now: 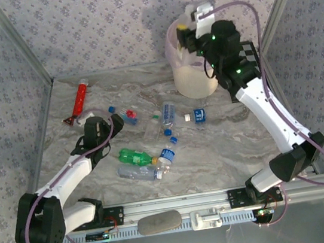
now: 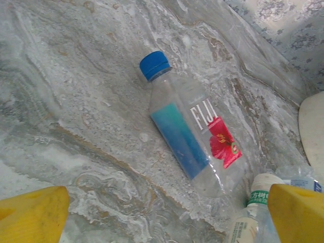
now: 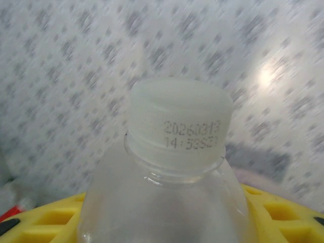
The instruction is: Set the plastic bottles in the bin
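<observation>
My right gripper tilts downward next and settles over the bin's opening (image 1: 179, 47) to release the clear bottle.
My right gripper (image 1: 187, 38) hovers over the bin (image 1: 194, 79), a cream wastebasket with a pinkish liner at the back. It is shut on a clear bottle with a white cap (image 3: 174, 126), held between its yellow fingers (image 3: 283, 212). My left gripper (image 2: 164, 223) is open low over the table, just short of a clear Fiji bottle with a blue cap (image 2: 190, 136), which lies flat with nothing gripping it. From above, that gripper (image 1: 116, 123) sits beside the Fiji bottle (image 1: 128, 115). More bottles lie mid-table: a green one (image 1: 134, 156), a clear one (image 1: 139, 172), and a blue-labelled one (image 1: 167, 113).
A long red tube (image 1: 79, 98) lies at the back left. A white-capped bottle with a green label (image 2: 253, 207) lies close to my left gripper's right finger. Blue-capped bottles (image 1: 173, 138) dot the table. A checkerboard (image 1: 250, 54) stands behind the right arm. Patterned walls close three sides.
</observation>
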